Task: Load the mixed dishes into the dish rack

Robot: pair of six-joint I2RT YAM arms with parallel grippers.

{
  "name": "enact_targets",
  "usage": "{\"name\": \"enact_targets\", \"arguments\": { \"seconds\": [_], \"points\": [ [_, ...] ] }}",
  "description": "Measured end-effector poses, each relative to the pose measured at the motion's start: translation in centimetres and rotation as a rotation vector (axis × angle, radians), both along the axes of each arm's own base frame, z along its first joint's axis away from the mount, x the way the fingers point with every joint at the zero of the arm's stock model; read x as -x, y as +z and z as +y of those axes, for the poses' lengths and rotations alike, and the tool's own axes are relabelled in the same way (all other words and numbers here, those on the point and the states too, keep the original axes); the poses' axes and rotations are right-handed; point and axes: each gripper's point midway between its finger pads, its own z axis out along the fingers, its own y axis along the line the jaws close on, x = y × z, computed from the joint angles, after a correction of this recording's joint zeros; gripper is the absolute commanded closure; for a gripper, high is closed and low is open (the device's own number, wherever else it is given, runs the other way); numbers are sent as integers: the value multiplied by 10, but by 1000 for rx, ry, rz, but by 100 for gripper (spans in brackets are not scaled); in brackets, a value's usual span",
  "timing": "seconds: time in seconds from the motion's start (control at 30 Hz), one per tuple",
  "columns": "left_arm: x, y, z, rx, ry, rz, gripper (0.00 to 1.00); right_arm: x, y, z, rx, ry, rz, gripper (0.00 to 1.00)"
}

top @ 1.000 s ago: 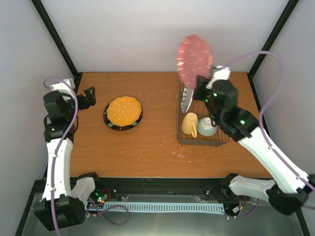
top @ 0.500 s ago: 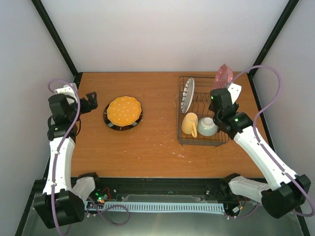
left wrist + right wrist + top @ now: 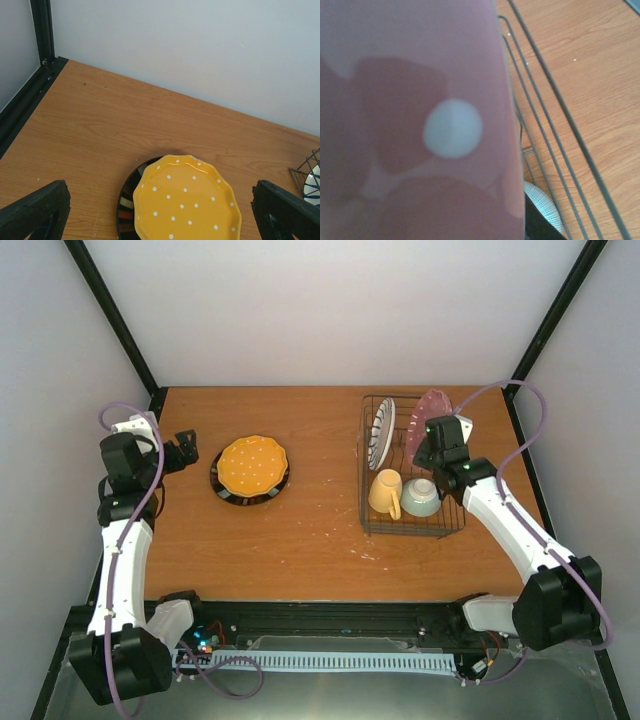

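Next, my right gripper needs to go to the left in the top view and down, since the free gap beside the striped plate (image 3: pixel 382 433) lies below it on that side.
My right gripper (image 3: pixel 433 426) is shut on the pink plate (image 3: pixel 435 404) and holds it tilted on edge over the back right of the dish rack (image 3: pixel 450 530). The pink plate (image 3: pixel 420 125) fills the left and middle of the right wrist view and hides most of the fingers. In the rack stand the striped plate (image 3: pixel 382 433), the yellow mug (image 3: pixel 385 493) and the mint-green bowl (image 3: pixel 421 498). The orange dotted plate (image 3: pixel 253 464) lies on the dark plate (image 3: pixel 222 487) at mid-left. My left gripper (image 3: pixel 183 450) is open and empty, left of that stack, which shows between its fingers (image 3: pixel 35 215).
Rack wires (image 3: pixel 545 100) and the bowl's rim (image 3: pixel 543 206) show beside the pink plate. The rack's corner (image 3: pixel 304 169) is at the right edge of the left wrist view. Black frame posts stand at the table's back corners (image 3: pixel 152 400).
My right arm has brought the pink plate down from high above the table's back to the back of the rack and turned it. The left arm has barely moved.
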Motion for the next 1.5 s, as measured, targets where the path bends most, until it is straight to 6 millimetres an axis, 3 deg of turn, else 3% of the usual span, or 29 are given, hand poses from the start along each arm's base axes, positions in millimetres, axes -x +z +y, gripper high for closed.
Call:
{"name": "enact_targets", "arguments": {
  "seconds": [0.4, 0.73, 1.03, 1.5],
  "points": [
    [-1, -1, 0, 0, 0, -1, 0, -10, -29, 11, -16, 34, 60, 97],
    [-3, -2, 1, 0, 0, 0, 0, -26, -30, 22, 2, 46, 27, 97],
    [-3, -3, 3, -14, 9, 1, 0, -36, -31, 50, 215, 75, 39, 97],
    [-1, -1, 6, -48, 18, -3, 0, -40, -34, 54, 304, 54, 56, 97]
  ]
}}
